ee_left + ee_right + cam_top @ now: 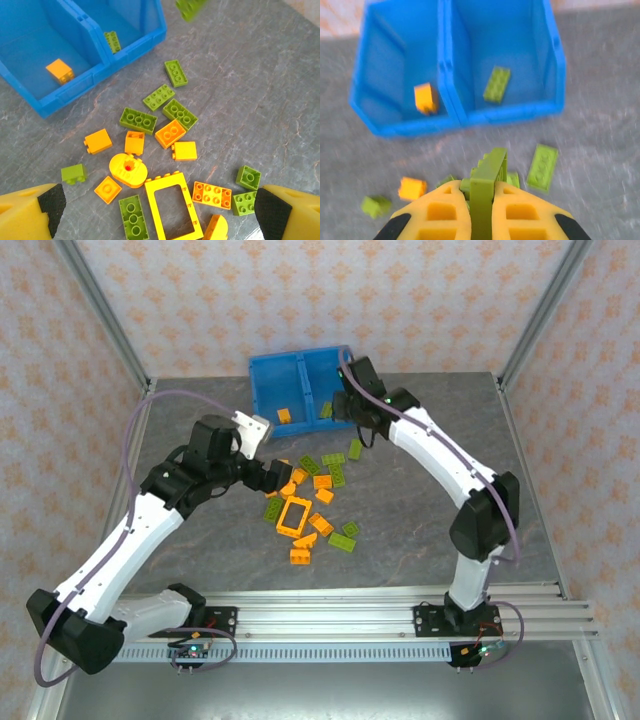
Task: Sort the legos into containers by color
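Observation:
The brick matches the color of the one in the container. It goes outward and down in my right gripper next, for release into the container that holds a green brick [323,400] [519,90].
Loose orange and lime green legos [322,482] lie scattered in the middle of the table. The blue bin [262,368] stands behind them; its left container holds an orange brick [425,97] and its right container a green brick [496,84]. My right gripper [482,197] is shut on a green brick [489,175] held on edge, in front of the bin [510,114] and above the table. My left gripper [158,216] hangs open over the pile, its pads [50,204] wide apart on either side of the orange frame piece [165,182].
Around the frame lie a rounded orange piece [128,171], a long green brick [133,219] and an orange studded plate [212,194]. A green plate [542,167] rests near the bin's right corner. Bare grey table [440,440] lies to the right.

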Controlling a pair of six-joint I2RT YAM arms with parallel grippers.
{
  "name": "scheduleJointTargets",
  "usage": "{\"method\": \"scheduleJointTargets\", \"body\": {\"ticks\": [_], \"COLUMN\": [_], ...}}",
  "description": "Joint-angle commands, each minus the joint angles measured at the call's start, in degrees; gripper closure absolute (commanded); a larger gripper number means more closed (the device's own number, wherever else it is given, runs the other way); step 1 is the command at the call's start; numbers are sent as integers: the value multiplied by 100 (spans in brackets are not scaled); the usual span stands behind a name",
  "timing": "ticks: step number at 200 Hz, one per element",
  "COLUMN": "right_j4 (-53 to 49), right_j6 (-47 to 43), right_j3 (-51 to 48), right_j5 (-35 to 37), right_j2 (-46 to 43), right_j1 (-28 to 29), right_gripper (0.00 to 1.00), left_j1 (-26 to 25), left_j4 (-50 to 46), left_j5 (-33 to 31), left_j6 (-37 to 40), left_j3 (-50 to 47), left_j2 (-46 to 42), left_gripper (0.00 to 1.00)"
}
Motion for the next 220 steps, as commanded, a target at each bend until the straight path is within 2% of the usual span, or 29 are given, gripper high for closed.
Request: {"method": "scheduleJointTargets", "body": {"ticks": [1,32,48,89,111,131,142,150,190,220], "right_j4": [-71,-830,-1084,-541,-473,-473,-504,-549,-822,-1164], "right_j6": [146,176,101,1,-15,66,116,141,136,181], "right_j3": [1155,3390,4221,4156,4347,4417,4439,4458,4421,3937], "right_j5": [429,621,702,176,56,105,46,-2,-39,-195], "right_j2": [984,2735,3411,3990,4242,4307,4301,4262,3737,2792], "right_j1": [-171,-388,-433,-498,-495,-500,-503,-504,-504,-498], "right_gripper": [100,100,100,100,95,82,65,58,56,56], "left_j1": [19,48,49,60,56,52,58,54,58,60], "left_j4": [186,79,62,79,16,34,31,27,29,82], "left_j5": [137,-103,-163,-175,-210,-220,-264,-312,-688,-940], "left_j6": [130,172,174,134,150,138,139,146,220,144], "left_j3": [9,40,41,32,62,58,49,34,-38,-74], "left_j2": [-46,-47,-42,68,215,265,274,274,333,353], "left_gripper": [0,0,0,0,0,0,0,0,0,0]}}
